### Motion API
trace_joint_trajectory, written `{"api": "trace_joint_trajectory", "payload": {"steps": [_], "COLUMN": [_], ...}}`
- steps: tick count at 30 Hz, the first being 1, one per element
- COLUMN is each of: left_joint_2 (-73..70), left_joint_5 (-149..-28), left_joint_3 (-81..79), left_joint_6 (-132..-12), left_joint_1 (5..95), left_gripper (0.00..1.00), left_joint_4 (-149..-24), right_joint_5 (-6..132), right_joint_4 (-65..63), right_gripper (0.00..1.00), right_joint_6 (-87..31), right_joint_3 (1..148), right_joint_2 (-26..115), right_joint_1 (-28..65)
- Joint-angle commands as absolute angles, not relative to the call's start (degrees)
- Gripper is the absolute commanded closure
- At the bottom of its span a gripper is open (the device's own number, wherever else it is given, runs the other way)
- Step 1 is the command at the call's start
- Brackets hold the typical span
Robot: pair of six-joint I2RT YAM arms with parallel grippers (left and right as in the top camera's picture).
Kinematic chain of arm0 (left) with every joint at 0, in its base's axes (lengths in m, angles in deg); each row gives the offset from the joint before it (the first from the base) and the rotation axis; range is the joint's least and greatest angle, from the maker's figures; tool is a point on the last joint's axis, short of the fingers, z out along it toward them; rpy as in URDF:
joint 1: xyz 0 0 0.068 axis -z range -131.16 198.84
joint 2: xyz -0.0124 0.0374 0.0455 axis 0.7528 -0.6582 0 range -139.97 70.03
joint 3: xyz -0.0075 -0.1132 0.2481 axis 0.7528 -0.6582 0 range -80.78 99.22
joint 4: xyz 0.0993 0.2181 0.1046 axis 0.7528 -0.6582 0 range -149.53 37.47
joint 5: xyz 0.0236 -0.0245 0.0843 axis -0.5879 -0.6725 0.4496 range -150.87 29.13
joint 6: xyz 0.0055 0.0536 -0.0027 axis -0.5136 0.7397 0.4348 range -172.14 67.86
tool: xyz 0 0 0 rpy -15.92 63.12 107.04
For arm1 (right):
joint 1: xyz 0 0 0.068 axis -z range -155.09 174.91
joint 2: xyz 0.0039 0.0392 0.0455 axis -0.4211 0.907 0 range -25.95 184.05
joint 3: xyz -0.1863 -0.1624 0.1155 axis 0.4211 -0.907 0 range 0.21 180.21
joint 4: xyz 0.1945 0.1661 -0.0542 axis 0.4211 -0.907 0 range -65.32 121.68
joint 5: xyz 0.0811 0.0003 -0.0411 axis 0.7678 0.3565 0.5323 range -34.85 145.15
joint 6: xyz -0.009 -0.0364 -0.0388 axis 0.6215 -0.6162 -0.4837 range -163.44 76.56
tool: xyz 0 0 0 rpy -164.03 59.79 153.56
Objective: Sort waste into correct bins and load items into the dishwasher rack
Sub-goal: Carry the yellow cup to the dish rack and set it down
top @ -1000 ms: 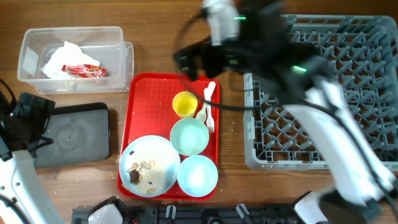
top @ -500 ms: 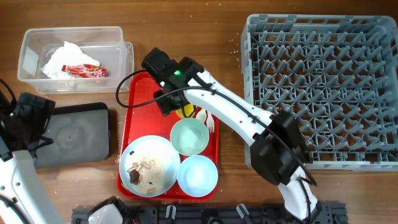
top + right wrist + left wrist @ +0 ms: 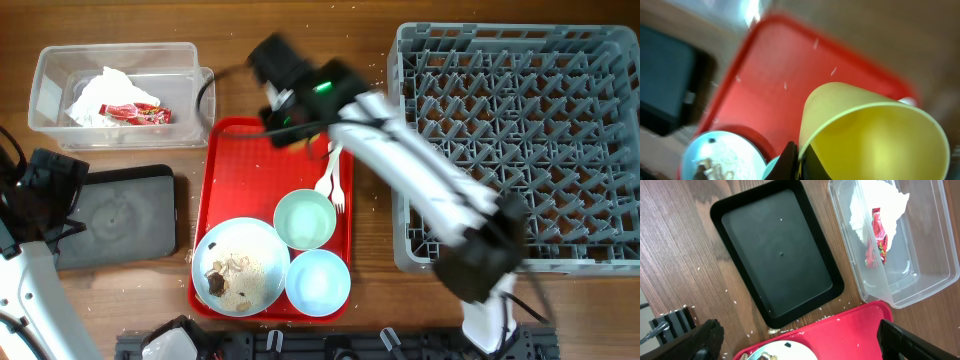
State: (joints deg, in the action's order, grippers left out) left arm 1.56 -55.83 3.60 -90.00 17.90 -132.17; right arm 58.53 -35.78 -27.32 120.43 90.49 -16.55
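To the right of my right gripper in the overhead view lie the rack's empty far rows: I will swing across, turn the cup (image 3: 875, 135) over, lower it and release.
My right gripper (image 3: 799, 151) is shut on the rim of the small yellow cup (image 3: 875, 135), which fills the right wrist view above the red tray. From overhead the right gripper (image 3: 287, 120) is a blur over the tray's far end and hides the cup. On the tray lie a white fork (image 3: 332, 175), a mint green bowl (image 3: 305, 220), a light blue bowl (image 3: 318, 282) and a plate (image 3: 240, 265) with crumbs and a dark lump. The clear box (image 3: 50, 70) holds white napkins (image 3: 100, 95) and a red wrapper (image 3: 135, 113). My left gripper (image 3: 800, 350) stands open, holding nothing, above the black tray (image 3: 777, 255).
The grey dishwasher rack (image 3: 520, 140) fills the right side, with the right arm stretched along its left edge. The red tray (image 3: 225, 180) sits between the rack and the two bins. Crumbs are scattered on the wood near the black tray (image 3: 120, 215).
The right gripper shut on the yellow cup's rim and lifted it from its place on the red tray toward the tray's far end. The left arm stayed still.
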Motion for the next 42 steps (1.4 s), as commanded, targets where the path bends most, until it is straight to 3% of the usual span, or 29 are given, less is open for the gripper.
{"api": "trace_joint_trajectory", "payload": {"steps": [1,5,8,11,18,26,30,35,42], "left_joint_2": [1.5,1.5,1.5,1.5,1.5,1.5,1.5,1.5,1.5], "left_joint_5": [-55.4,-55.4,-55.4,-55.4,-55.4,-55.4,-55.4,-55.4,-55.4], "left_joint_3": [3.6,3.6,3.6,3.6,3.6,3.6,3.6,3.6,3.6], "left_joint_6": [-90.3,-90.3,-90.3,-90.3,-90.3,-90.3,-90.3,-90.3,-90.3], "left_joint_1": [17.5,17.5,17.5,17.5,17.5,17.5,17.5,17.5,17.5], "left_gripper": [0.00,0.00,0.00,0.00,0.00,0.00,0.00,0.00,0.00], "left_joint_4": [-132.1,-132.1,-132.1,-132.1,-132.1,-132.1,-132.1,-132.1,-132.1], "right_joint_5": [62.4,102.5,121.1,130.2,125.6,122.0,131.3,119.6,104.4], "right_joint_4": [-39.9,-47.3,-46.3,-43.2,-36.1,-38.5,-40.6,-40.4,-41.2], "right_gripper": [0.96,0.96,0.96,0.96,0.96,0.96,0.96,0.96,0.95], "right_joint_6": [-35.6,-57.7,-67.1,-66.9,-55.3,-55.4,-59.1,-58.8,-49.4], "right_joint_3": [123.9,120.4,114.6,113.4,113.4,111.1,110.3,110.3,110.4], "right_joint_2": [77.9,79.1,83.8,92.9,106.7,107.8,107.8,108.1,107.9], "right_joint_1": [-0.3,29.6,39.5,43.1,45.0,47.5,47.0,45.4,47.9]}}
